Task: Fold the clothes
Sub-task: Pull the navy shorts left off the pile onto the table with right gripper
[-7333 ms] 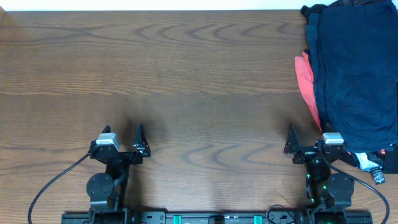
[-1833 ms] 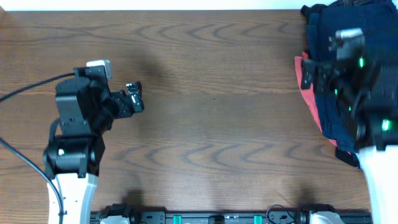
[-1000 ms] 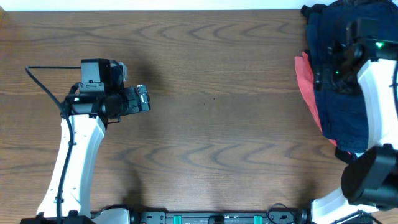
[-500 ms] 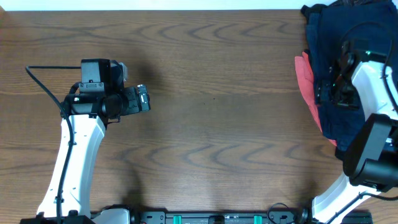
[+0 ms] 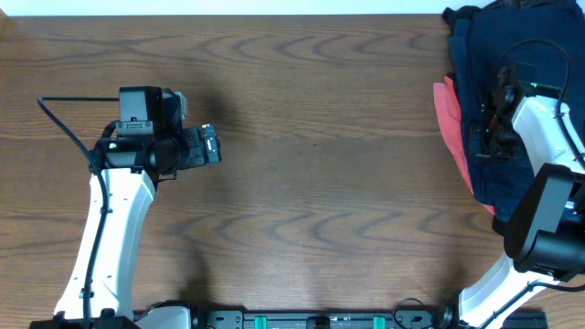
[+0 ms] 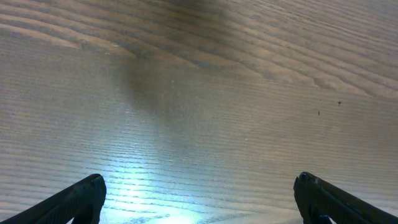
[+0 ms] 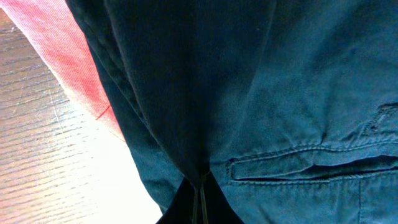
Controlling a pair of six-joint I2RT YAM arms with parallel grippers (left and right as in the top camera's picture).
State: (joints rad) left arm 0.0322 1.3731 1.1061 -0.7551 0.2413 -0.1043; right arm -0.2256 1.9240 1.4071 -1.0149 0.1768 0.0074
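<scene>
My right gripper will go up and carry the fold to the left in the overhead view, then let go of it there, because bare wood lies open between the arms.
The clothes (image 5: 516,82) lie in a dark navy pile at the table's right edge. A coral-red piece (image 5: 447,114) sticks out from under the pile's left side. My right gripper (image 5: 485,137) is down on the left part of the pile. In the right wrist view it (image 7: 200,190) is shut on a pinched fold of the top navy garment (image 7: 280,87), next to a stitched pocket slit (image 7: 298,165); the coral-red piece (image 7: 65,56) lies to the left. My left gripper (image 5: 211,145) hovers open over bare wood at the left, its fingers (image 6: 87,193) spread wide, holding nothing.
The brown wooden table (image 5: 311,137) stretches between the two arms. The pile reaches the table's far right corner and right edge. A black cable (image 5: 64,123) loops off the left arm.
The right gripper has settled lower on the left of the pile and closed its jaws on the navy cloth. The left arm has moved toward the table's far side.
</scene>
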